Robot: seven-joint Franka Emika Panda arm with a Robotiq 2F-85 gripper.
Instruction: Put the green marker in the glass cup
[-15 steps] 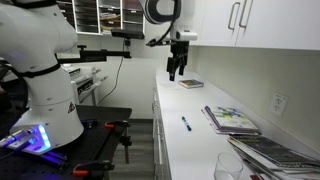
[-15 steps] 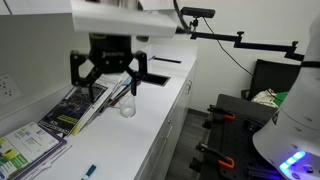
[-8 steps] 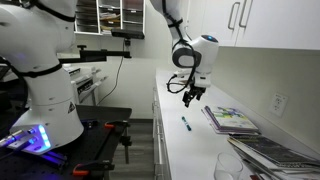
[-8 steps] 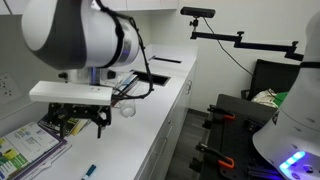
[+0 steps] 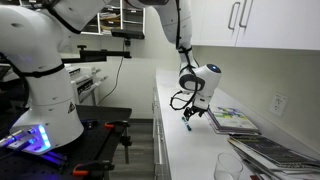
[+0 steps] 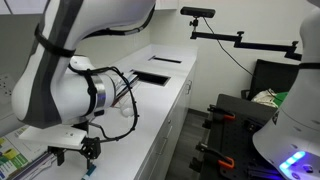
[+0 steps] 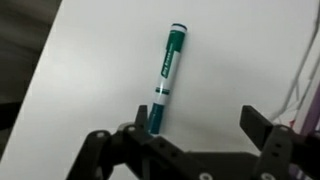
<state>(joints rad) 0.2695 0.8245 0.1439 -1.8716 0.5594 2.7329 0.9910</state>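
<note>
I need to move my gripper to the left in the wrist view next and down onto the marker's near end (image 5: 187,127) (image 7: 155,120), because that end is below my gripper, close to one of its fingers.
The green marker (image 7: 166,75) lies flat on the white counter (image 7: 90,70), one end by the left finger of my gripper (image 7: 200,128). The gripper is open and empty, low over the marker, with its fingers on either side of empty counter just right of the marker's near end. In an exterior view the gripper (image 5: 190,113) hangs right above the marker (image 5: 187,126). The glass cup (image 5: 228,168) stands further along the counter, near the front. In an exterior view the gripper (image 6: 82,150) is down at the counter, and the cup shows just past the arm.
Magazines (image 5: 234,120) lie beside the marker toward the wall, and more (image 5: 272,153) lie near the cup. They also show in an exterior view (image 6: 20,150). A dark flat panel (image 6: 152,77) lies at the counter's far end. The counter edge (image 5: 158,130) drops to the floor.
The arm has swung along the counter and come down from high above to just over the marker. The gripper stays open. The marker and cup have not moved.
</note>
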